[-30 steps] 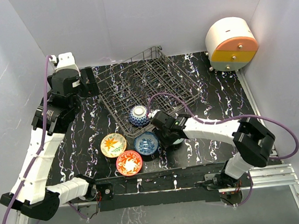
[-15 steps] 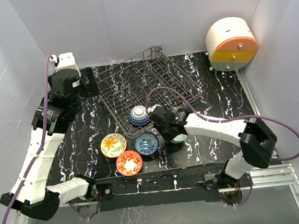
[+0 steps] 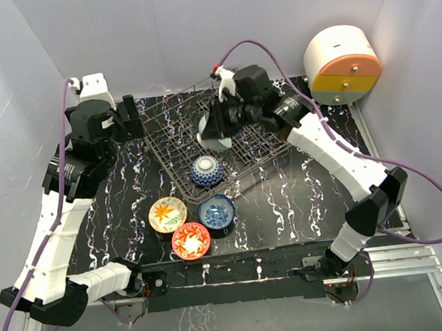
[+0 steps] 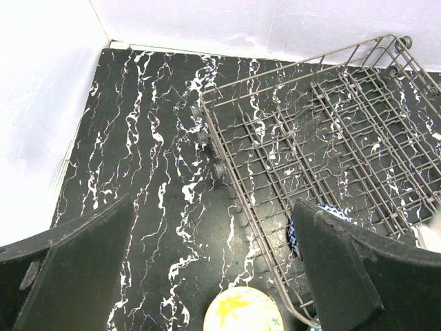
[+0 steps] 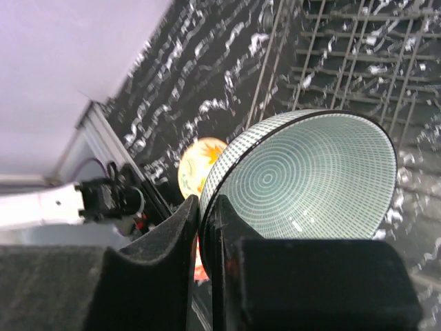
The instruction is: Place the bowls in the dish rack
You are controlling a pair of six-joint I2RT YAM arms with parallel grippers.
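Note:
Next, the right gripper moves down and to its left in the top view to the rack's empty wires beside the blue-white bowl and releases the grey-green bowl there.
My right gripper (image 3: pixel 225 118) is shut on the rim of a grey-green bowl (image 3: pixel 215 133), which it holds tilted on edge in the air over the middle of the dish rack (image 3: pixel 174 141). In the right wrist view the fingertips (image 5: pixel 190 219) pinch that bowl's (image 5: pixel 310 178) left rim. A blue-white bowl (image 3: pixel 206 171) sits upside down in the rack's near corner. On the table in front lie a yellow-orange bowl (image 3: pixel 168 214), a blue bowl (image 3: pixel 216 211) and an orange-red bowl (image 3: pixel 190 240). My left gripper (image 3: pixel 129 119) hangs open and empty to the left of the rack (image 4: pixel 331 131).
A round white-orange-yellow drawer unit (image 3: pixel 342 66) stands at the back right corner. Pale walls close in the table on three sides. In the left wrist view the yellow-orange bowl (image 4: pixel 242 312) shows at the bottom edge, beside the rack's near corner.
My right gripper closed on the grey-green bowl beside the blue bowl, then lifted it up and back over the rack. The left arm barely moved.

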